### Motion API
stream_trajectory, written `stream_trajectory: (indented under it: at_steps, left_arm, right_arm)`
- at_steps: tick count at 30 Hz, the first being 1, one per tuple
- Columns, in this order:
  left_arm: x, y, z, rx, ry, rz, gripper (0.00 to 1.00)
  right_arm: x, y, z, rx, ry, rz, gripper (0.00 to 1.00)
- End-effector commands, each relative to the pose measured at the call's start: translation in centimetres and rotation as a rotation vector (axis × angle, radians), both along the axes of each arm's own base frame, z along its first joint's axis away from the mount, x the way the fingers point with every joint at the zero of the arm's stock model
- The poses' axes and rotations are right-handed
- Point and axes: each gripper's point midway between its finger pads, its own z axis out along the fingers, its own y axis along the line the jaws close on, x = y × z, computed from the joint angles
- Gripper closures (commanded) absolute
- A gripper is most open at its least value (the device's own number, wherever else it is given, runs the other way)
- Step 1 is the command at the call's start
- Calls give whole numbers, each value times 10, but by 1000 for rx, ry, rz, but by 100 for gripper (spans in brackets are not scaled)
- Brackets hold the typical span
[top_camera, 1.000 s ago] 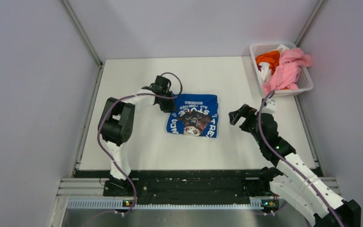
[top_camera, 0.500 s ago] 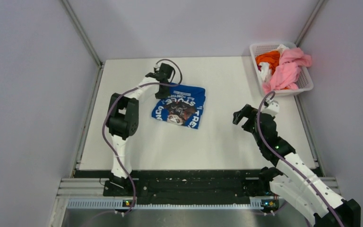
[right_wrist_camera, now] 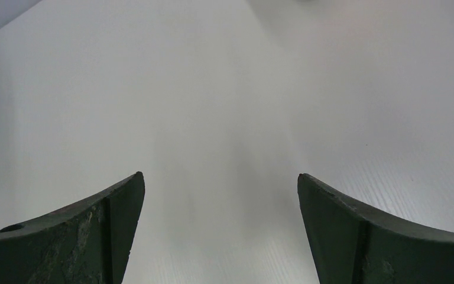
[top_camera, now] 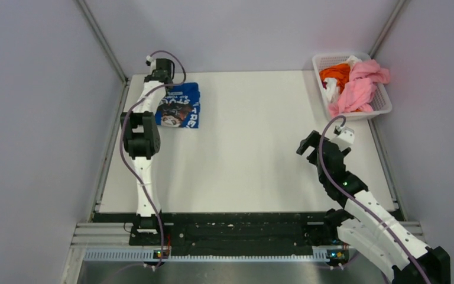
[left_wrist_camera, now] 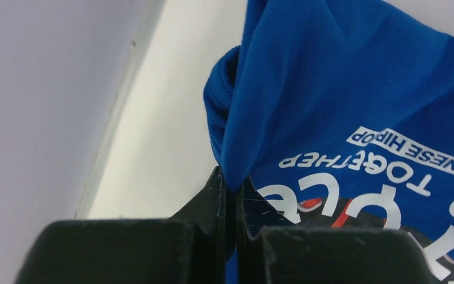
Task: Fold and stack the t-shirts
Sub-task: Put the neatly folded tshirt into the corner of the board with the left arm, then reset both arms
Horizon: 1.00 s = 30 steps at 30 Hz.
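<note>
My left gripper slides to the left in the top view next and releases the blue t-shirt's fold, as a bare piece of the table parts t-shirt and wall.
A folded royal blue t-shirt [top_camera: 180, 106] with white lettering and a dark picture lies at the table's far left corner. My left gripper [top_camera: 164, 87] is stretched far out and is shut on its edge. In the left wrist view the closed fingertips [left_wrist_camera: 230, 184] pinch a bunched fold of the blue t-shirt [left_wrist_camera: 343, 100]. My right gripper [top_camera: 308, 144] is open and empty over bare table at the right; its fingers [right_wrist_camera: 115, 207] stand wide apart. Pink [top_camera: 360, 83], orange [top_camera: 335, 73] and white [top_camera: 331, 89] t-shirts are heaped in the basket.
A white plastic lattice basket [top_camera: 382, 102] stands at the far right corner, pink cloth spilling over its rim. Grey walls close in the table [top_camera: 254, 154] on the left, back and right. The left wall's edge [left_wrist_camera: 112, 118] runs close beside the blue t-shirt.
My left gripper has dragged the blue t-shirt from the table's middle to the far left corner. My right gripper has drawn back slightly to the right.
</note>
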Motion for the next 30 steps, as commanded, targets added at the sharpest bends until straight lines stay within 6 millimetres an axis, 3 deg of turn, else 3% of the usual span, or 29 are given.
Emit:
stream_trajectory:
  at_steps: [1, 5, 9, 10, 11, 12, 14, 15, 16, 21, 24, 29, 30]
  left_arm:
    - [32, 48, 27, 50, -97, 64, 100]
    - [49, 70, 26, 8, -168, 61, 100]
    - [54, 94, 34, 10, -218, 108, 100]
    - [55, 98, 38, 8, -236, 113, 95]
    - [58, 102, 44, 6, -257, 112, 83]
    - [61, 104, 52, 7, -281, 108, 55]
    - [67, 103, 76, 13, -327, 81, 14]
    - [68, 101, 90, 13, -351, 72, 3]
    - [68, 98, 106, 3, -377, 62, 1]
    - [40, 62, 159, -133, -453, 19, 1]
    - [11, 28, 174, -274, -498, -30, 1]
    - [-45, -68, 176, -588, -568, -267, 1]
    - [-61, -75, 170, -598, -560, -261, 1]
  right_arm:
    - [-3, -15, -3, -39, -12, -68, 1]
    - [-4, -18, -4, -51, -16, -82, 1]
    - [-3, -21, -3, -60, -19, -93, 1]
    - [-3, -20, -4, -61, -18, -90, 1]
    - [-3, -19, -4, -60, -17, -88, 1]
    - [-2, -19, -4, -59, -16, -87, 1]
    - [-2, -18, -5, -60, -11, -82, 1]
    - [-1, -17, -6, -59, -9, -78, 1]
    - [-1, -16, -6, -58, -7, -71, 1]
    - [3, -3, -2, -35, -10, -13, 1]
    - [4, 6, 0, -22, -2, 36, 1]
    - [4, 20, 10, 24, -12, 99, 1]
    - [3, 21, 11, 30, -11, 105, 1]
